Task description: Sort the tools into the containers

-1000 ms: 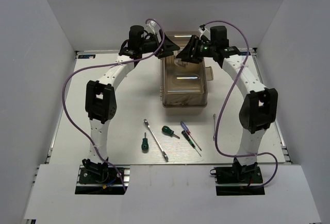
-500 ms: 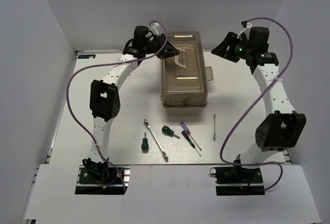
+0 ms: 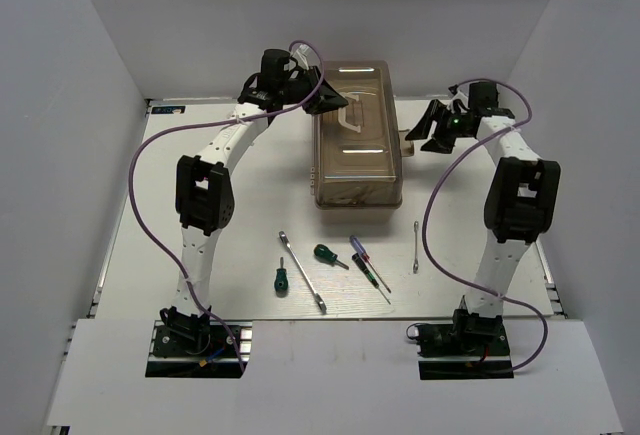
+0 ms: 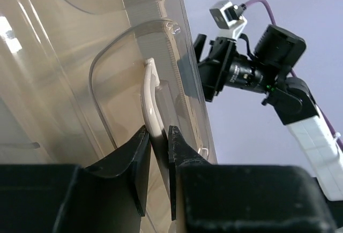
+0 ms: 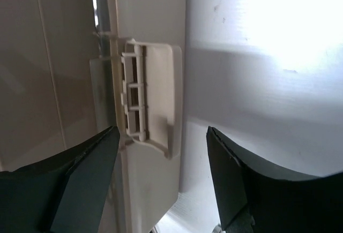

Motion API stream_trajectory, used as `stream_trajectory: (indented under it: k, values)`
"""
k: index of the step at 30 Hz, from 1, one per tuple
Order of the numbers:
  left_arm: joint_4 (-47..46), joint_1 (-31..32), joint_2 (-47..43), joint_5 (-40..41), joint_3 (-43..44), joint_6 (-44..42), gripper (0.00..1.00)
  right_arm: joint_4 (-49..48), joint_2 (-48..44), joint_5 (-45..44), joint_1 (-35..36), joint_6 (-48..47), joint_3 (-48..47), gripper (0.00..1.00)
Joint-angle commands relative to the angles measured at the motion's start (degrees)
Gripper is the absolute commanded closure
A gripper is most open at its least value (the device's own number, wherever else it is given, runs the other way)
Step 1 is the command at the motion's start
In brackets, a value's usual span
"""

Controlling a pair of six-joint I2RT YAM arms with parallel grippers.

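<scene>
That side of the toolbox has hinges, so I will next swing my left gripper up, left in the top view, then down over bare tabletop to release the lid's handle.
The toolbox [image 3: 357, 145], with its translucent brown lid down, stands at the back middle of the table. My left gripper [image 3: 336, 105] is over the lid, shut on the pale handle [image 4: 150, 96]; in the left wrist view both fingertips [image 4: 143, 136] pinch it. By the box's right side my right gripper [image 3: 422, 135] stands open, and the beige latch [image 5: 153, 91] lies between its spread fingers [image 5: 88, 163] without touching them. The tools lie near the front: a long silver wrench [image 3: 302, 272], two green-handled screwdrivers [image 3: 281, 278] [image 3: 328, 254], a purple-and-red one [image 3: 361, 252], a thin dark one [image 3: 376, 281] and a small wrench [image 3: 416, 247].
White walls close in the table at the back and on both sides. The arm bases [image 3: 195, 340] [image 3: 465, 340] are bolted at the near edge. Purple cables [image 3: 150, 205] loop beside each arm. Bare tabletop [image 3: 250, 185] lies left and right of the toolbox.
My left gripper has closed on the handle. The right arm swung from over the lid out to the right, came down beside the latch, and its jaws opened wider.
</scene>
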State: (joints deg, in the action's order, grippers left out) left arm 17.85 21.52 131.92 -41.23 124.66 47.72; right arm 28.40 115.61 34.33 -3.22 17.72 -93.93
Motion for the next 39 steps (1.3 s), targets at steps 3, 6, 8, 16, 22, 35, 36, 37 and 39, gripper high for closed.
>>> stream_trajectory:
  k: [3, 6, 8, 16, 22, 35, 36, 37, 39]
  values:
    - [5.0, 3.0, 2.1, 0.8, -0.8, -4.2, 1.0, -1.8, 4.9, 5.3, 0.9, -1.8, -6.2, 0.37]
    - [5.0, 3.0, 1.6, 0.3, -0.3, -3.7, 1.0, -3.3, 7.1, 6.3, 1.3, -1.0, -6.9, 0.5]
    - [3.3, 3.0, 1.1, -0.3, 0.3, -2.8, 1.0, -3.9, 8.1, 7.1, 1.2, -0.2, -6.4, 0.62]
    - [2.9, -1.8, -5.5, 2.5, 0.8, -1.6, 1.0, -5.1, 6.7, 4.5, 0.0, -2.6, -6.9, 1.0]
    - [17.2, -8.6, -14.4, 14.2, 0.2, -9.2, 1.0, -3.8, 5.3, -7.9, -1.3, -6.9, -10.7, 1.0]
    - [29.1, -14.0, -19.5, 29.2, -12.3, -18.2, 1.0, -3.2, 4.0, -8.6, -1.7, -8.1, -7.7, 1.0]
    - [29.7, -14.0, -18.9, 29.8, -11.7, -18.2, 0.98, -3.0, 4.0, -8.5, -1.7, -8.1, -7.5, 1.0]
    - [29.7, -14.0, -18.4, 29.8, -11.7, -18.8, 0.92, -3.0, 4.0, -8.3, -1.6, -8.0, -7.3, 1.0]
    - [29.7, -14.5, -17.8, 29.8, -11.7, -18.8, 0.69, -3.2, 3.7, -7.2, -1.7, -8.2, -7.2, 1.0]
